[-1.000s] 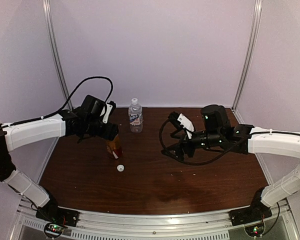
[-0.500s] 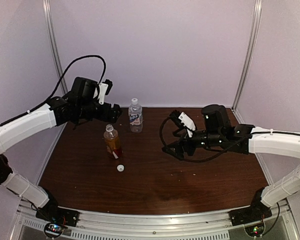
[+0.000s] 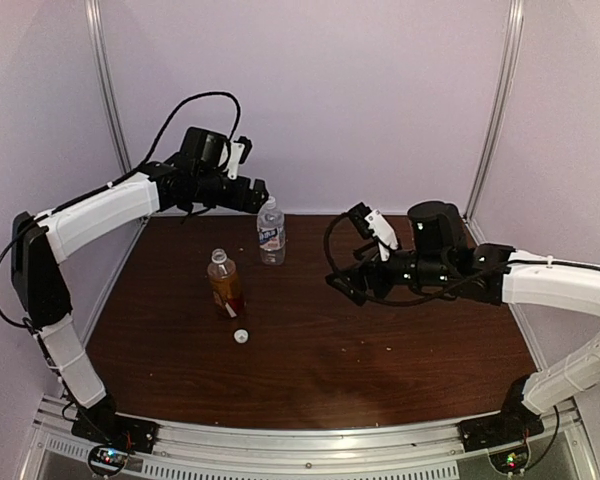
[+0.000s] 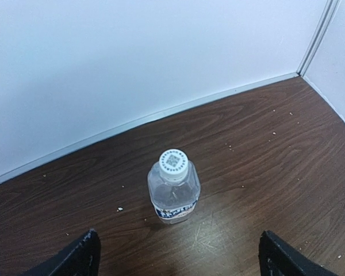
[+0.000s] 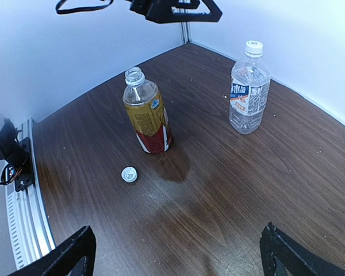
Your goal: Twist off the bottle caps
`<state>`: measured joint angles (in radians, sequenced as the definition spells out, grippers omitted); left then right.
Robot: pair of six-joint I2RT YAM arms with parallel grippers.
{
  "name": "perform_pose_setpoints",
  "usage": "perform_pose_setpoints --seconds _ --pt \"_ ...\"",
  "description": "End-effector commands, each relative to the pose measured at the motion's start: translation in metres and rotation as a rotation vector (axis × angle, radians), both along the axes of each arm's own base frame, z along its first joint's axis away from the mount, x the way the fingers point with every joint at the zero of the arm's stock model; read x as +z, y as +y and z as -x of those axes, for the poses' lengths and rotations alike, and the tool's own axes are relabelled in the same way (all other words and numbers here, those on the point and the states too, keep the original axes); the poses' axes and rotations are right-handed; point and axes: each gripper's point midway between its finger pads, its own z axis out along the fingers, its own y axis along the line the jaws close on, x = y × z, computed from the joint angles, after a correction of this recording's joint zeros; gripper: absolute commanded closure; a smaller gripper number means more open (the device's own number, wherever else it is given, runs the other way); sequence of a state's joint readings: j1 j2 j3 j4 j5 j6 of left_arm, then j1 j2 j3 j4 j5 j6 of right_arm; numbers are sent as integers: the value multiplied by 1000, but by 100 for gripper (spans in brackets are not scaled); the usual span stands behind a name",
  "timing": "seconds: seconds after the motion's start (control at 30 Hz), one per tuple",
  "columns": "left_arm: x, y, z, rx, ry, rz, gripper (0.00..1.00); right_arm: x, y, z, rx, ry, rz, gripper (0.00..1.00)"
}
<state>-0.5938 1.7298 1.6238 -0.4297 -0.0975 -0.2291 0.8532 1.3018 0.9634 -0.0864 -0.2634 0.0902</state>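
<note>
The left gripper will move down and toward the right in the top view to close around the white cap of the clear bottle (image 3: 271,232), since that bottle is still capped.
The amber bottle (image 3: 224,283) with a gold-red label stands uncapped left of centre; it also shows in the right wrist view (image 5: 146,112). Its white cap (image 3: 241,336) lies on the table in front of it, also seen in the right wrist view (image 5: 129,173). The clear bottle (image 3: 271,232) with a blue-white label stands at the back with its white cap (image 4: 175,163) on; the right wrist view shows this bottle (image 5: 250,89) too. My left gripper (image 3: 261,196) is open and empty, raised just left of and above the clear bottle (image 4: 173,191). My right gripper (image 3: 342,284) is open and empty, right of both bottles.
The brown wooden table (image 3: 380,350) is bounded by white walls at the back and sides, with metal corner posts (image 3: 494,110). A metal rail (image 3: 310,445) runs along the near edge. A soft shadow (image 5: 178,164) lies beside the amber bottle.
My left gripper has let go of the amber bottle, risen and swung back and right toward the clear bottle. My right gripper has shifted slightly up. The loose cap has not moved.
</note>
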Motion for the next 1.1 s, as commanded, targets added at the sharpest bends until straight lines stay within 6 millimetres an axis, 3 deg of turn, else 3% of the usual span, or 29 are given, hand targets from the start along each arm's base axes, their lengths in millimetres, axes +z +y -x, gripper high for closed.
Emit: perform_pose_setpoints --seconds 0.0,0.37,0.77,1.07 --pt "5 -6 -27 -27 -19 20 3 32 -9 -5 -69 -38 -64 0" --pt "-35 -40 -64 -144 22 59 8 17 -30 -4 -144 -23 -42 0" --pt "-72 -42 -91 -116 14 -43 26 -8 -31 1 -146 36 -49 0" --pt "-75 -52 -102 -136 -12 -28 41 -11 -35 0 -167 37 -39 0"
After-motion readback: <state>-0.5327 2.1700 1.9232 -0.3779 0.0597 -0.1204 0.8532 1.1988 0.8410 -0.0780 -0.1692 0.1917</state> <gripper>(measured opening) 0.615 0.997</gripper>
